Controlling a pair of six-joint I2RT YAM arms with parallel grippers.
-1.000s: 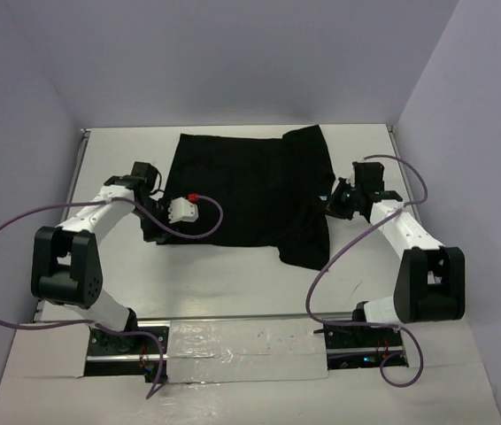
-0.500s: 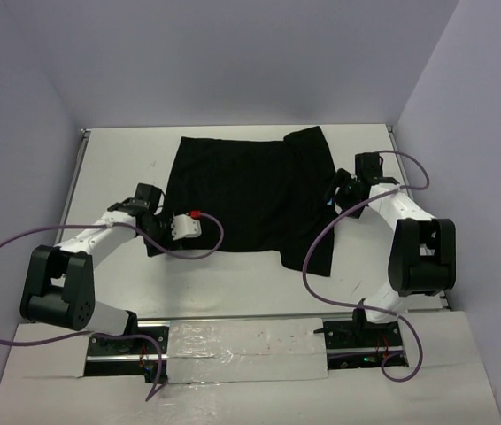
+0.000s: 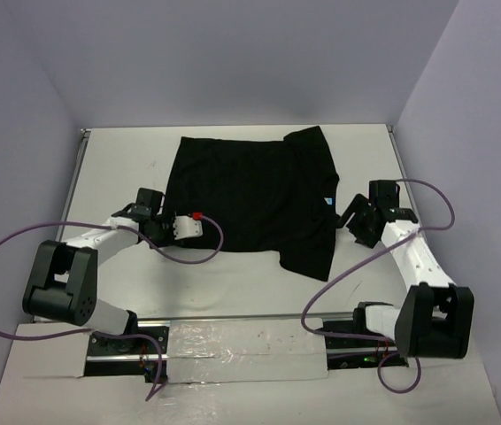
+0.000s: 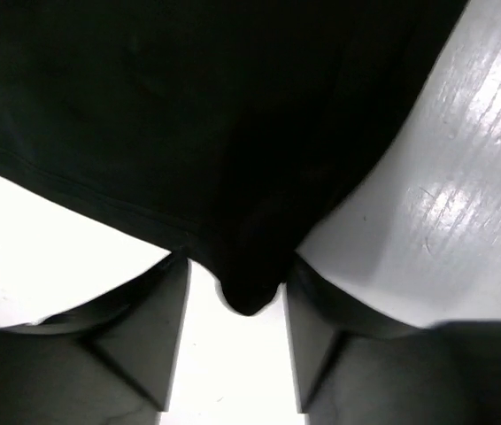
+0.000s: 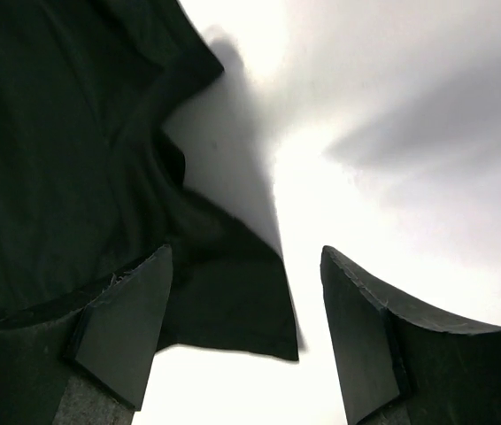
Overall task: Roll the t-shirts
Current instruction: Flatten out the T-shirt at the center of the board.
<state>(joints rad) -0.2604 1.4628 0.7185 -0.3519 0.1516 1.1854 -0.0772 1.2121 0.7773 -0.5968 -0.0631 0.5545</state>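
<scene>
My right gripper will first move down and to the left in the top view to get onto the t-shirt's fold by the sleeve, because it is open beside the t-shirt.
A black t-shirt (image 3: 250,190) lies spread on the white table (image 3: 233,283), its right side folded over with a sleeve hanging toward the near edge. My left gripper (image 3: 156,235) sits low at the shirt's near-left corner. In the left wrist view the gripper (image 4: 237,259) has its jaws partly apart, and the fabric corner (image 4: 250,283) pokes in between the fingertips. My right gripper (image 3: 348,221) stands just right of the shirt, open and empty. The right wrist view shows this gripper (image 5: 246,250) over the bare table, with a loose hem corner (image 5: 233,310) lying below it.
Purple cables (image 3: 3,266) loop from both arms over the table. A raised rim (image 3: 78,168) runs along the table's left side and lilac walls close in on three sides. A taped strip (image 3: 242,341) lies between the arm bases.
The right gripper opened, let go of the shirt's right side and drew back to the right and nearer. The left gripper's jaws narrowed around the near-left corner.
</scene>
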